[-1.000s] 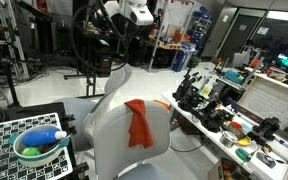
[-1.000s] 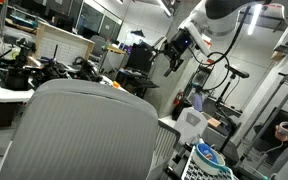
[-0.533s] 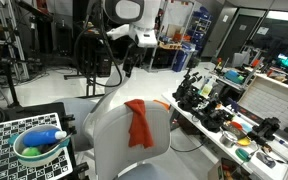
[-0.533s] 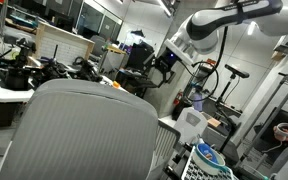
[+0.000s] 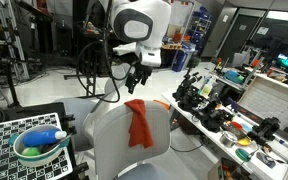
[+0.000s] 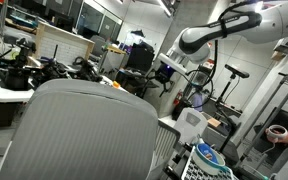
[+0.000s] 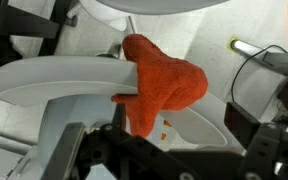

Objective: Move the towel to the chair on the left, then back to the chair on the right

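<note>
My gripper lowers straight onto the towel's fold over the chair's rim just below it and closes next, as its fingers are still clear of the cloth.
An orange towel (image 5: 139, 122) hangs over the top edge of the near grey chair's back (image 5: 109, 145). A second grey chair (image 5: 112, 84) stands just behind it. My gripper (image 5: 134, 80) hangs a little above the towel, open and empty. In the wrist view the towel (image 7: 162, 85) is draped over the chair's rim (image 7: 59, 82), and my dark fingers (image 7: 169, 150) are spread wide below it, apart from the cloth. In an exterior view my gripper (image 6: 167, 72) shows beyond the large chair back (image 6: 84, 130); the towel is hidden there.
A white bowl with a teal rim, holding a green ball and a blue and white bottle (image 5: 39, 145), sits on a checkered board (image 5: 9, 160) beside the chair. A cluttered workbench (image 5: 229, 115) runs along the other side. Racks and cables stand behind. Another cluttered bench (image 6: 24, 70) shows in an exterior view.
My arm has swung forward and come down from high behind the chairs to just above the towel. The towel and the chairs have not moved.
</note>
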Controlling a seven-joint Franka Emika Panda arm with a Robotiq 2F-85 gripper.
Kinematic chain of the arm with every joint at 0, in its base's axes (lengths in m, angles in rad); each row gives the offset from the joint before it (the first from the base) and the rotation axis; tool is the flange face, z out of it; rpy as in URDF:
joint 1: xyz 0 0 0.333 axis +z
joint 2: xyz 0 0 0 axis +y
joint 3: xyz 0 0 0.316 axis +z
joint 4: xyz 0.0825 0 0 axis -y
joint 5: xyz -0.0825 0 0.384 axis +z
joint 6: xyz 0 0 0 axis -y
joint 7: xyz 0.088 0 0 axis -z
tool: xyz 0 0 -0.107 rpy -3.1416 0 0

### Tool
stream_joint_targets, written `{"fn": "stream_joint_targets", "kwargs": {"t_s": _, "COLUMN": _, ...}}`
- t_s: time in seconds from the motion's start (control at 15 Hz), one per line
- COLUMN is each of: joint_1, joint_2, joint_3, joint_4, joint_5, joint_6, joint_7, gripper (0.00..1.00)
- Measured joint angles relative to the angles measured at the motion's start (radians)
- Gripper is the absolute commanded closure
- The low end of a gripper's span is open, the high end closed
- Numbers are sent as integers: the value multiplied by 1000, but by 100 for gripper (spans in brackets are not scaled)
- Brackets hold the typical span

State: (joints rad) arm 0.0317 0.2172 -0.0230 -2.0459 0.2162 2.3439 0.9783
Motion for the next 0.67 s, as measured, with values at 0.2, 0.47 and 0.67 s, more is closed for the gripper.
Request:
{"fn": "stream_joint_targets", "kwargs": {"t_s": 0.2, "joint_1": -5, "joint_2": 66, "joint_3": -9, "joint_4": 35, "joint_5": 2, "joint_6": 13, "joint_7": 0, "gripper": 0}}
{"fn": "stream_joint_targets", "kwargs": {"t_s": 0.47, "joint_1": 0, "joint_2": 123, "joint_3": -8, "joint_4": 78, "joint_5": 3, "joint_6": 31, "joint_7": -1, "gripper": 0}}
{"fn": "stream_joint_targets", "kwargs": {"t_s": 0.67, "joint_1": 20, "joint_2": 134, "joint_3": -7, "joint_4": 75, "joint_5": 2, "joint_6": 31, "joint_7": -1, "gripper": 0}}
